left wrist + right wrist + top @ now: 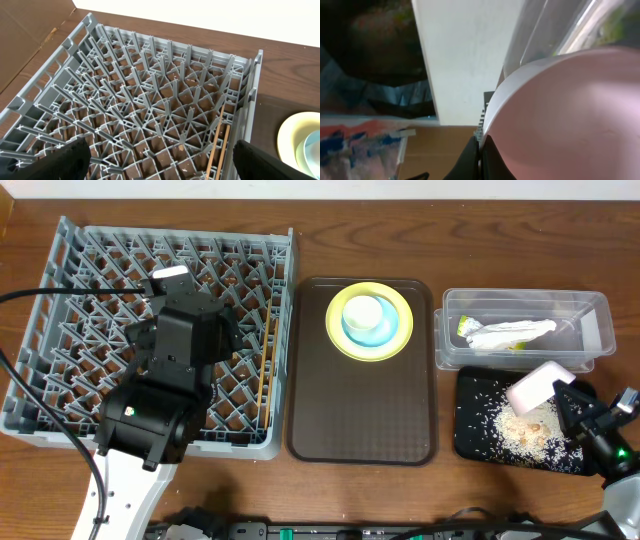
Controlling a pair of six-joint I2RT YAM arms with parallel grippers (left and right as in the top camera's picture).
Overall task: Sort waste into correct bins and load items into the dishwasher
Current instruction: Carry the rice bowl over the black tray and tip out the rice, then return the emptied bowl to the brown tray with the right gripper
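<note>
Next I will swing my right gripper to the left in the overhead view, righting the bowl, and release it on the serving tray's near part, since that's bare.
The grey dish rack [60, 330] fills the left of the table, and a pair of wooden chopsticks [265, 370] lies along its right side. My left gripper [190, 305] hovers over the rack, open and empty [160, 167]; the chopsticks [220, 145] lie by its right finger. My right gripper [481, 150] is shut on the rim of the white bowl [535, 387], held tilted over the black tray [475, 435], which holds pale rice scraps [525, 430]. The clear tub [595, 315] holds the crumpled white napkin [515, 332] and a green bit of wrapper [465, 328].
A dark brown serving tray [360, 410] lies in the middle. At its far end a yellow-green plate [340, 335] carries a light blue bowl [380, 330] with a pale cup-like thing [364, 311] inside. The plate's edge shows in the left wrist view [292, 132].
</note>
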